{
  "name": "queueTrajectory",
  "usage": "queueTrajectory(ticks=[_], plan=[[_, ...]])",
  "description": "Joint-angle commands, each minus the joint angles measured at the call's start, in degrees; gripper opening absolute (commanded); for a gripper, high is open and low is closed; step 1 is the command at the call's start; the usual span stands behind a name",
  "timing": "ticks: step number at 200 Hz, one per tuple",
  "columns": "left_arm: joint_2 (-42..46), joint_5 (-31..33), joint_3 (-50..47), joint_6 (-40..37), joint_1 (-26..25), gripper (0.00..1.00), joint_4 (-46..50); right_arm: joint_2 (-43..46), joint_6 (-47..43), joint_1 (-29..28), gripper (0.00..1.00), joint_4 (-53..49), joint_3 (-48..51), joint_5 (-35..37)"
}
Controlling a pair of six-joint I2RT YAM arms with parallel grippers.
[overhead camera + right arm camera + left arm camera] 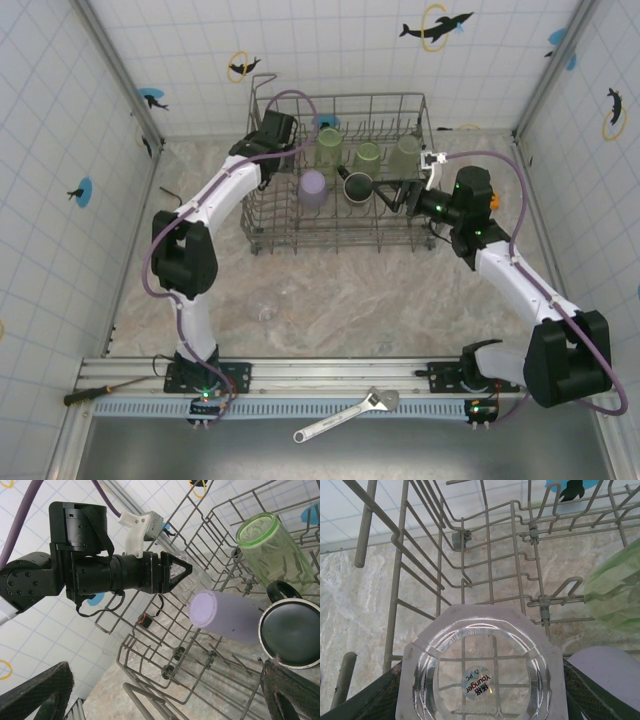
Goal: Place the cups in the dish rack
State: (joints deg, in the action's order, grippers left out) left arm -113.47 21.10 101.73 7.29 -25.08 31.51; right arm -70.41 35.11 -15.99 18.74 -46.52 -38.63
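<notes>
My left gripper lowers the clear cup toward the empty wires beside the lavender cup (pixel 313 187) next, then releases it there, as that part of the rack's bottom is empty.
The grey wire dish rack (pixel 262 215) stands at the back middle of the table. In it are three light green cups (pixel 368 157), a lavender cup (pixel 313 187) and a black mug (pixel 357 185). My left gripper (pixel 283 133) hangs over the rack's left rear corner, shut on a clear cup (pixel 480 670) whose base faces the wrist camera, above the rack floor (pixel 490 580). My right gripper (pixel 397 195) stands open inside the rack's right side, beside the black mug (pixel 290 635), with the lavender cup (pixel 225 615) and a green cup (pixel 272 550) ahead. Another clear cup (pixel 265 310) sits on the table in front of the rack.
Tiled walls close in the left, back and right sides. A wrench (pixel 345 415) and a screwdriver (pixel 100 390) lie along the near rail by the arm bases. The rack's loop handle (pixel 262 85) rises at its back left corner.
</notes>
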Motion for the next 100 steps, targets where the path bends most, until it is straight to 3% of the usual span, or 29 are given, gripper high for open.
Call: queueTrajectory(ticks=[1,100], plan=[[-0.79,2.36,-0.6,-1.59,0.15,0.0,-2.57,1.68,-0.57,0.51,0.99,0.41,1.24,0.22],[-3.02,3.27,-3.67,-0.58,0.15,0.0,-5.66,1.31,-0.5,0.49,0.99,0.66,1.57,0.23]])
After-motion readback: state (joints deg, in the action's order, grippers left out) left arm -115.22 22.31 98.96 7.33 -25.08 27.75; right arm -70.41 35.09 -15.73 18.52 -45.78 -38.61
